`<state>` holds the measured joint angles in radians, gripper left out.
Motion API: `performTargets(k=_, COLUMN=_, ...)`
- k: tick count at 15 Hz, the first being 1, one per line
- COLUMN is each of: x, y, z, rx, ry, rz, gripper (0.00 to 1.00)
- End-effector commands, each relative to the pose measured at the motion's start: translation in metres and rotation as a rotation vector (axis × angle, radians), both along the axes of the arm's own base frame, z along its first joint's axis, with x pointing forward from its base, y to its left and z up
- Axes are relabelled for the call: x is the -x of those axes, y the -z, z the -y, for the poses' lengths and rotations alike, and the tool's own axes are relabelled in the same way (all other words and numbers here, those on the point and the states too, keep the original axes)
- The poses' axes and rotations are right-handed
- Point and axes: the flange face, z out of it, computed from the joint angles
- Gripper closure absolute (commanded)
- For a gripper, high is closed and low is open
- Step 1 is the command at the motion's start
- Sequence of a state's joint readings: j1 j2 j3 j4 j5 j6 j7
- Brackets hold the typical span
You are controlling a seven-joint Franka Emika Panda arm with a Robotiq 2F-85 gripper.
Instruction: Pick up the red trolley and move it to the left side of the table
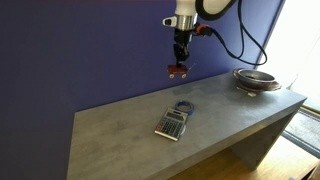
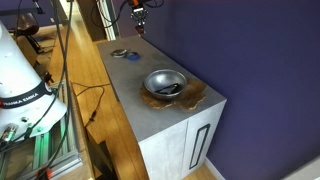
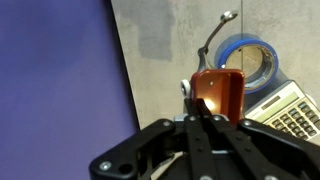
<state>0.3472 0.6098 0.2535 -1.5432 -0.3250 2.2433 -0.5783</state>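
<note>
I will lower my gripper next and release the red trolley (image 1: 178, 70) on the tabletop between the blue tape roll and the purple wall, as that spot is empty.
My gripper (image 1: 179, 66) is shut on the red trolley (image 1: 178, 70), a tiny red toy, and holds it in the air well above the grey table (image 1: 120, 135), near the back edge by the purple wall. In the wrist view the red trolley (image 3: 217, 93) sits between the black fingers (image 3: 205, 118), with a white wheel showing at its left. In an exterior view the gripper (image 2: 139, 20) hangs over the far end of the table (image 2: 150, 115); the trolley shows there as a small red shape in its fingers.
A grey calculator (image 1: 172, 124) lies mid-table with a blue tape roll (image 1: 184, 106) beside it; both show in the wrist view (image 3: 290, 108) (image 3: 247, 62). A metal bowl (image 1: 255, 79) on a wooden plate stands at one end (image 2: 164, 83). The purple wall runs behind the table.
</note>
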Motion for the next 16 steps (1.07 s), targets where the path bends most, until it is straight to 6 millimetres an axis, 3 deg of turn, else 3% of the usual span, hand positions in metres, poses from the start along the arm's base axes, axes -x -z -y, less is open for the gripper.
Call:
performTargets(k=1, x=0.008, y=-0.001, z=-0.01, rx=-0.015, ry=-0.131, rz=0.069, gripper=0.99)
performTargets(k=4, x=0.021, y=0.017, z=-0.01, rx=-0.083, ry=-0.045, rz=0.039, gripper=0.99)
performTargets(k=5, x=0.007, y=0.009, z=-0.011, rx=-0.048, ry=-0.071, rz=0.047, gripper=0.99)
performTargets(k=6, x=0.009, y=0.015, z=-0.011, rx=-0.048, ry=-0.071, rz=0.041, gripper=0.96)
performTargets(k=8, x=0.009, y=0.015, z=-0.011, rx=-0.048, ry=-0.07, rz=0.041, gripper=0.99)
performTargets(k=12, x=-0.001, y=0.048, z=-0.011, rx=-0.04, ry=-0.057, rz=-0.07, gripper=0.99)
performTargets(k=16, x=-0.015, y=0.08, z=-0.017, rx=-0.027, ry=-0.04, rz=-0.043, gripper=0.99)
